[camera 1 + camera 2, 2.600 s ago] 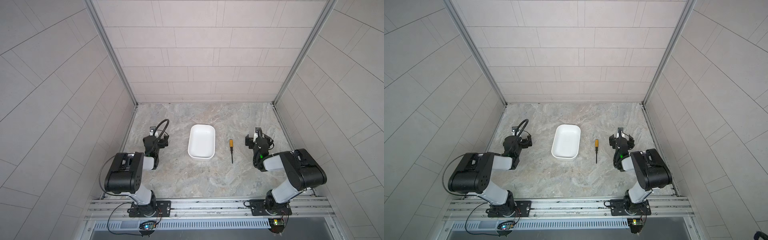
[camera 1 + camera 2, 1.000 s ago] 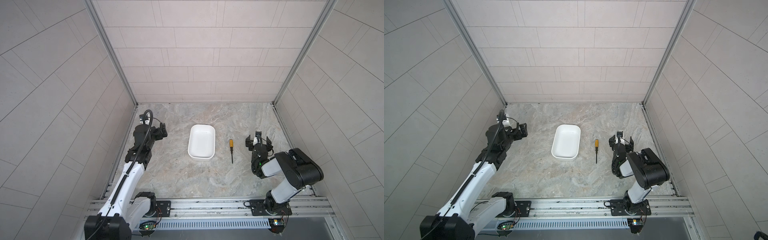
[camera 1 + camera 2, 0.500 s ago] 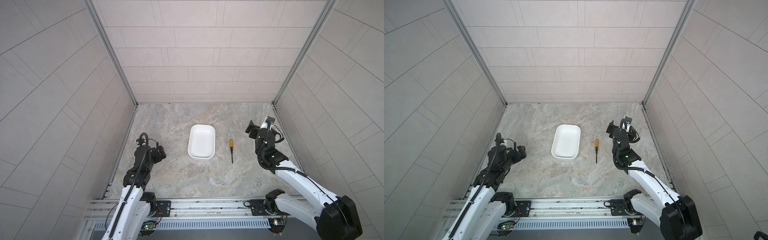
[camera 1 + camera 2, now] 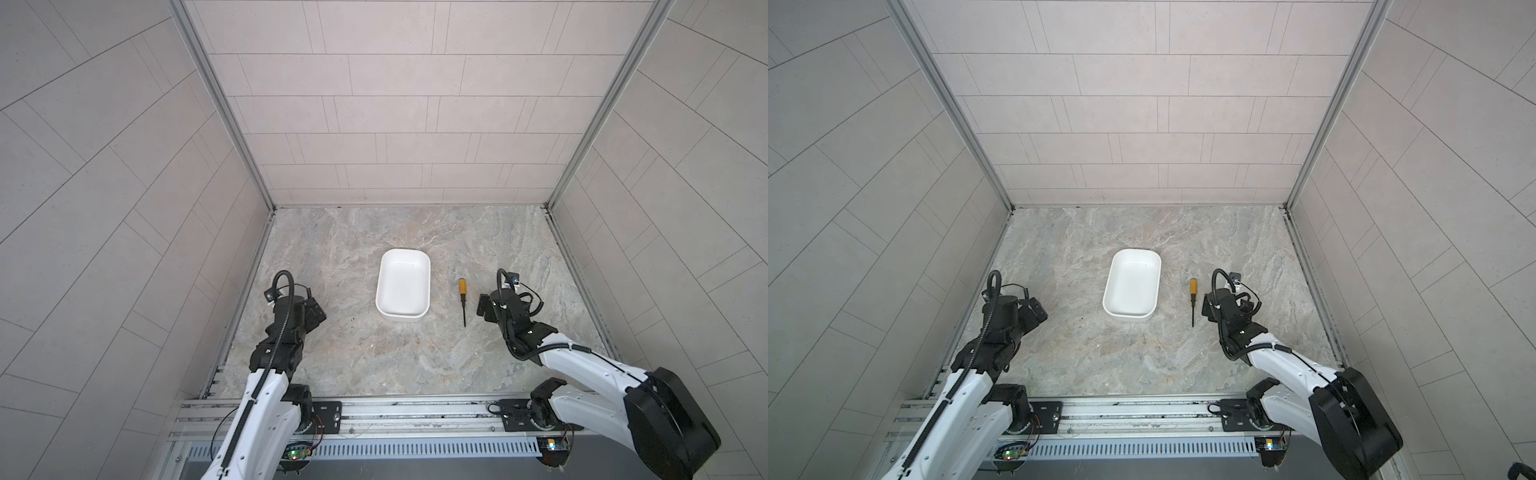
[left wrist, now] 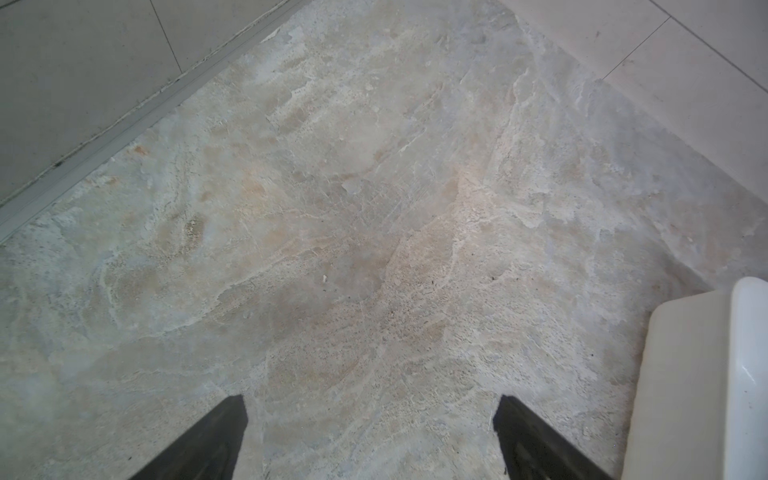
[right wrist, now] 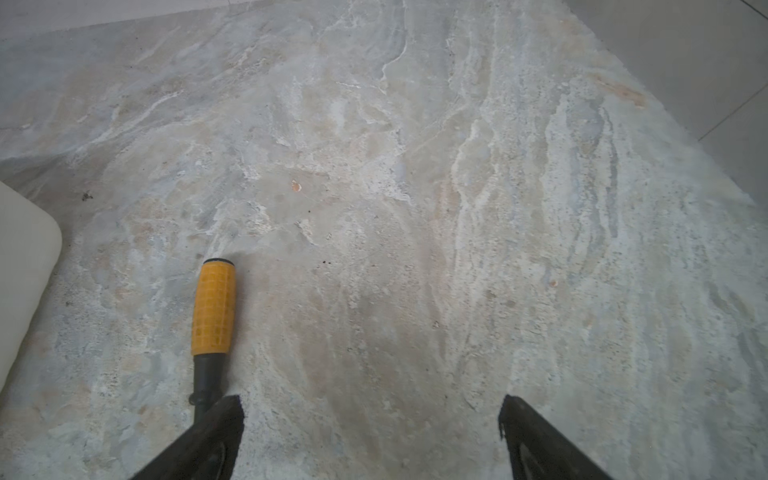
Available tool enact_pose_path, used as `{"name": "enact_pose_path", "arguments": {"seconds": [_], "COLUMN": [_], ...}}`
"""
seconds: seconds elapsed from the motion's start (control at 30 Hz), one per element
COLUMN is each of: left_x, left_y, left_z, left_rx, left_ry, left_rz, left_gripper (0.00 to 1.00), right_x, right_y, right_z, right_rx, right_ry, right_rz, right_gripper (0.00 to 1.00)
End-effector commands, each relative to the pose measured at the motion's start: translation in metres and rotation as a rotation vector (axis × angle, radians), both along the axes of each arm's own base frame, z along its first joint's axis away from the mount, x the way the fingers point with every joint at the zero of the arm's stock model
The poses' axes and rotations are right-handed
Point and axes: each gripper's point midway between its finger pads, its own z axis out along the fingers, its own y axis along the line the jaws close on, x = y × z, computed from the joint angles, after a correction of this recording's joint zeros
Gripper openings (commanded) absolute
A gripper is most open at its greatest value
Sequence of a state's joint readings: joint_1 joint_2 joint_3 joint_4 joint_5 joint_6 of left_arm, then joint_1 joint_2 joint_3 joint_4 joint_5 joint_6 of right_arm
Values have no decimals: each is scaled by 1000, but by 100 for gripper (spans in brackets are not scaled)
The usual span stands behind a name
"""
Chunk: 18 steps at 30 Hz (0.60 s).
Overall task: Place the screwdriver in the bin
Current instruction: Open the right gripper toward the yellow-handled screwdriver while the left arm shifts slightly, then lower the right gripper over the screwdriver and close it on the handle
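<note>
The screwdriver's black collar (image 4: pixel 463 298) is below the right gripper, on the gripper's bin side, so the right gripper needs to move toward the bin (image 4: pixel 400 317) and down to close around the collar.
The screwdriver (image 4: pixel 461 287) (image 4: pixel 1193 287), with its yellow-orange handle (image 6: pixel 213 307) and thin black shaft, lies flat on the stone floor just right of the bin in both top views. The white bin (image 4: pixel 400 317) (image 4: pixel 1128 316) is empty; only a corner of it (image 6: pixel 25 257) (image 5: pixel 702 395) shows in each wrist view. My right gripper (image 4: pixel 492 309) (image 4: pixel 1216 309) (image 6: pixel 370 405) hovers low, open, just right of the shaft. One fingertip (image 6: pixel 224 415) covers the black collar, and nothing lies between the fingers. My left gripper (image 4: pixel 311 316) (image 4: pixel 1034 312) (image 5: pixel 370 405) is open over bare floor, left of the bin.
Tiled walls close in the floor on the left, back and right. A metal rail (image 4: pixel 374 409) carrying both arm bases runs along the front edge. Stone floor (image 4: pixel 374 357) lies between the bin and the rail.
The right arm, raised half a second ago, has come down close beside the screwdriver. The left arm has hardly moved in that time, still to the bin's left. Screwdriver and bin have not moved.
</note>
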<state>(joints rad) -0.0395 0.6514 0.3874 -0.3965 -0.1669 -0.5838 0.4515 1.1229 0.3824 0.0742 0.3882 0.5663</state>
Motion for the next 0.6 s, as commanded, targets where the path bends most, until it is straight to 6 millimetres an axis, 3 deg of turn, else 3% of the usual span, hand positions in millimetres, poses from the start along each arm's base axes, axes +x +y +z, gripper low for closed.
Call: {"name": "enact_pose_path", "arguments": {"seconds": [0.0, 0.1, 0.2, 0.37, 0.57], "left_x": [0, -2, -1, 2, 5], "left_y": [6, 7, 8, 2, 3], "left_z": [5, 6, 6, 3, -1], "left_rx": [16, 18, 17, 1, 4], "left_ry": [-10, -22, -35, -21, 12], "left_rz": [34, 41, 45, 16, 24], "left_gripper": [100, 100, 100, 100, 100], "right_x": [14, 19, 18, 26, 30], "right_y": [22, 38, 43, 59, 67], "right_z": [-1, -11, -23, -27, -42], "right_rx": [66, 75, 69, 82, 73], "right_ry": [23, 96, 140, 181, 242], "right_rz": [24, 79, 88, 133, 153], "right_gripper": [97, 96, 95, 91, 73]}}
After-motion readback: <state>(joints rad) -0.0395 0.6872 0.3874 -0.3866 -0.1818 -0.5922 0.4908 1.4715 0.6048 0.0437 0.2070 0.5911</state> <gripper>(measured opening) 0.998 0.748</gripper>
